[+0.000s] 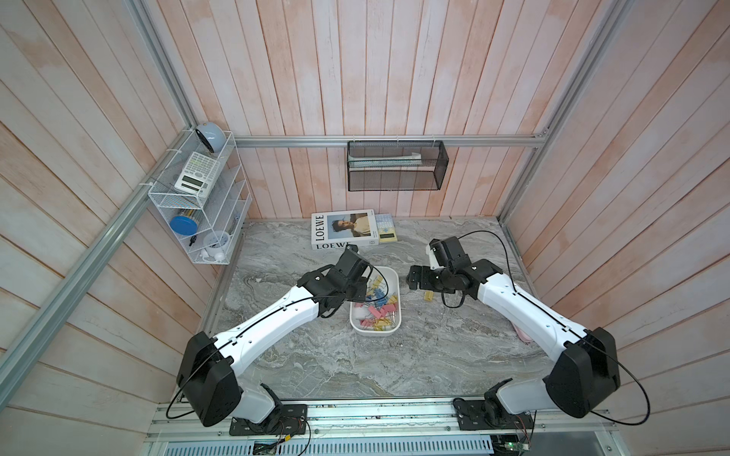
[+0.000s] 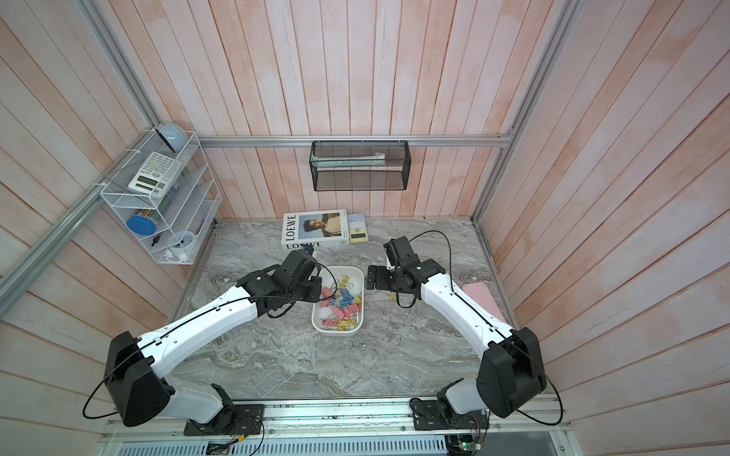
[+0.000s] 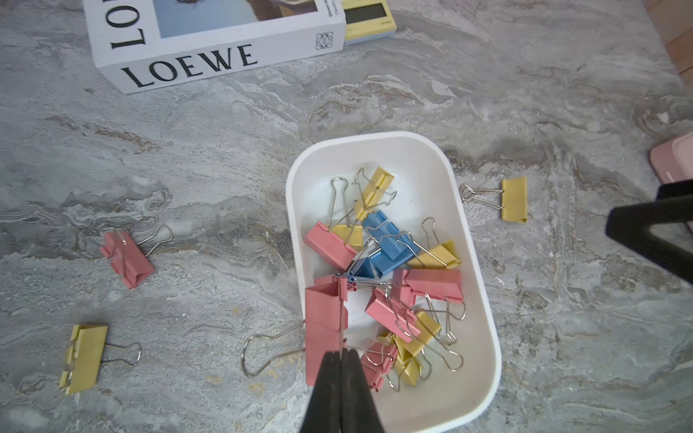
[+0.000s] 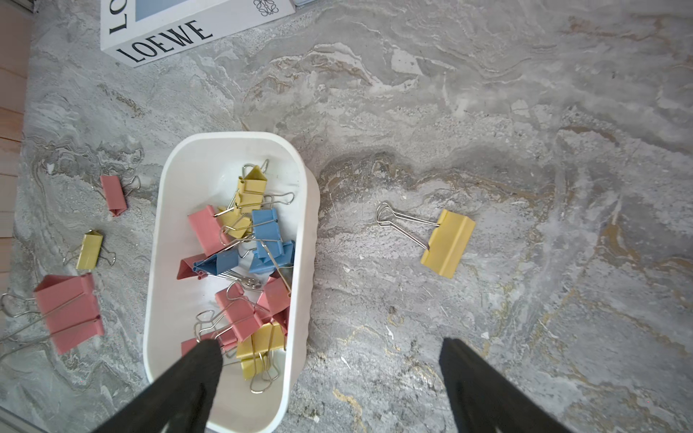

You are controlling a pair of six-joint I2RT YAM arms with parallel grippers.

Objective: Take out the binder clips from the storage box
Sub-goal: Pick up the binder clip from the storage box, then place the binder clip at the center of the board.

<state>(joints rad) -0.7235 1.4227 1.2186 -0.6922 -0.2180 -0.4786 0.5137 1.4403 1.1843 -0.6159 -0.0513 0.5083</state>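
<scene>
I should next swing my left gripper off the box (image 3: 375, 137) and down by the yellow one's handle to let go, since there is bare marble beside the loose pink and yellow clips.
The storage box (image 1: 375, 334) (image 3: 375, 137) is a shallow white tray in the middle of the marble table. A heap of pink, yellow and blue binder clips (image 3: 390, 247) (image 4: 266, 228) lies inside it. My left gripper (image 3: 340, 352) (image 1: 357, 294) is shut on the wire handle of a pink binder clip (image 3: 325, 322) (image 4: 69, 313). That clip hangs in the air over the box's left rim. My right gripper (image 4: 326, 350) (image 1: 412, 278) stands open, with nothing between its fingers, above the table, right of the box.
Loose clips lie on the table: a yellow one (image 3: 514, 199) (image 4: 448, 243) right of the box, a pink one (image 3: 127, 258) and a yellow one (image 3: 83, 358) left of it. A LOEWE book (image 1: 343, 229) and a calculator (image 1: 385, 229) lie at the back. A pink flat object (image 2: 484, 300) lies at the right.
</scene>
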